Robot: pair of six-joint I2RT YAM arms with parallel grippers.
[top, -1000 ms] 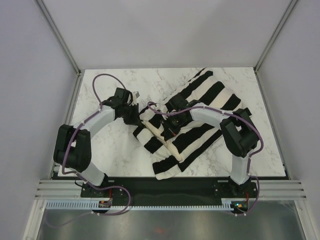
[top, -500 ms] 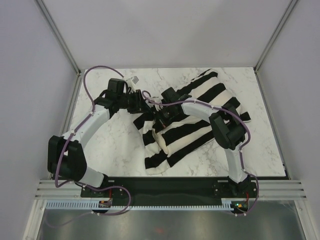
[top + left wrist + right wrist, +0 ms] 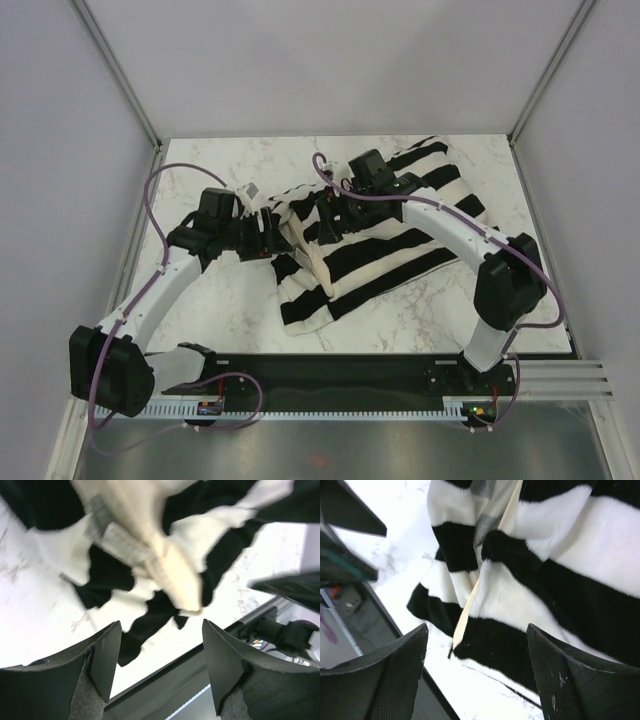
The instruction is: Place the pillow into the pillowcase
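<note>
I need to lower my right gripper back onto the pillowcase's hem (image 3: 328,276) (image 3: 477,599) beside the pillow's cream piece, because the pillow is still uncovered along that pillowcase opening.
The black-and-white striped pillowcase (image 3: 400,235) lies crumpled across the middle of the marble table (image 3: 215,300). A cream strip of the pillow (image 3: 308,255) shows at the pillowcase's left opening; the rest of the pillow is hidden inside. My left gripper (image 3: 268,235) hovers at that opening, open and holding nothing. In the left wrist view the gripper (image 3: 161,630) is above the pillow edge (image 3: 170,570) and the pillowcase (image 3: 115,585). My right gripper (image 3: 330,210) is just right of the left one, also open. Below the gripper (image 3: 476,630) in the right wrist view lie the pillowcase's stripes (image 3: 560,580) and the pillow edge (image 3: 469,611).
A black rail (image 3: 340,368) runs along the table's near edge by the arm bases. Grey walls and metal posts (image 3: 115,70) enclose the far and side edges. Purple cables (image 3: 160,180) loop off both arms.
Both grippers went from shut to open and let go of the fabric. Both arms lifted up off the fabric, the right one also moving farther back, and the pillowcase shifted toward the far side and settled.
</note>
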